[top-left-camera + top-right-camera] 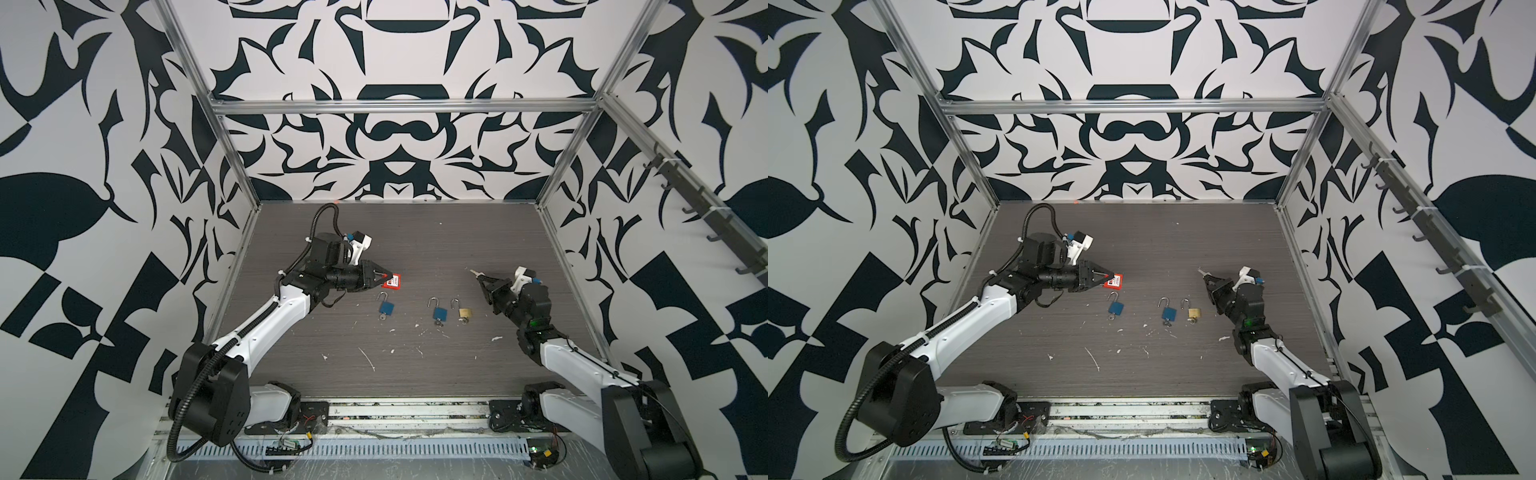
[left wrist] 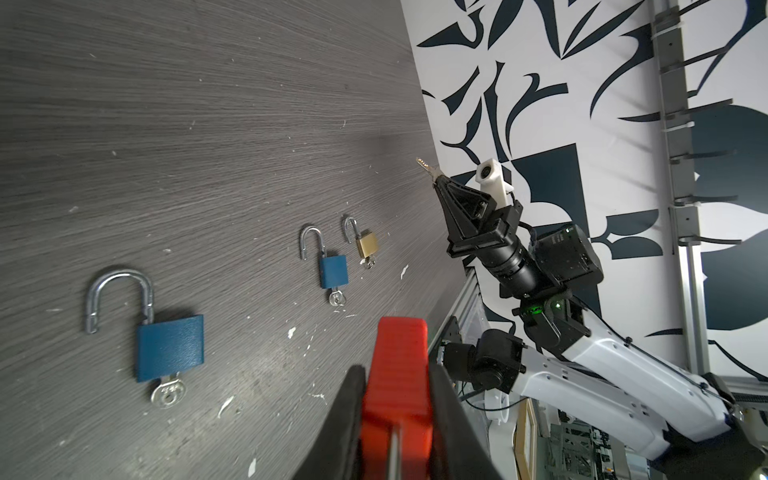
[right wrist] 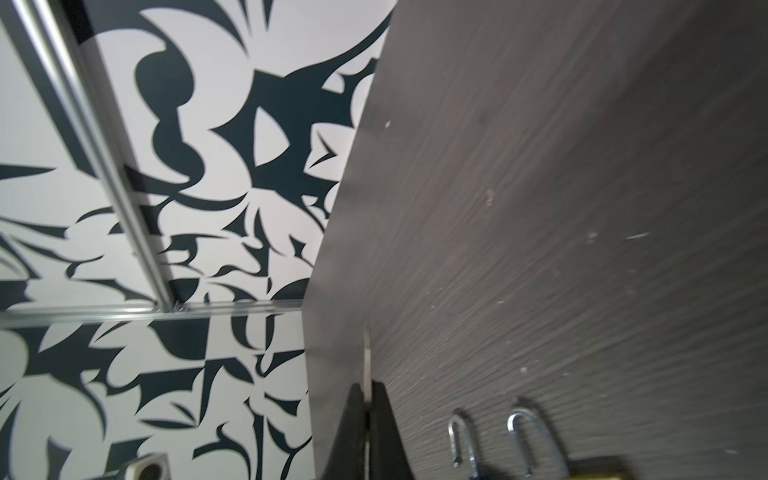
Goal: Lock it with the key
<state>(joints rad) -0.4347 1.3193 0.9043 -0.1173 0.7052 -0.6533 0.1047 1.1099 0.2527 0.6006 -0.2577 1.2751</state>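
Note:
The bare tabletop (image 1: 479, 292) beside the brass padlock is an open spot below the right gripper, so the robot should next lower that gripper toward it and release the small silver key there.
A red padlock (image 1: 395, 282) (image 1: 1116, 281) is clamped at the tip of my left gripper (image 1: 388, 276) (image 1: 1109, 275), left of the table's middle. In the left wrist view the red body (image 2: 400, 353) fills the gap between the two black fingers (image 2: 353, 386); its silver shackle shows edge-on at the bottom. My right gripper (image 1: 481, 277) (image 1: 1207, 278) is held up on the right side, shut on a small silver key (image 1: 473, 272) (image 1: 1202, 272). The key's blade (image 3: 367, 353) sticks out past the pinched jaws. In the left wrist view the key (image 2: 426, 165) points up and left, well apart from the red padlock.
Lying on the grey table (image 1: 415, 374) are two blue padlocks (image 1: 386, 307) (image 1: 441, 311) and a brass padlock (image 1: 466, 311). All three have open shackles and keys in their bases. White flecks litter the front. Patterned walls and aluminium rails (image 1: 573, 257) enclose the table.

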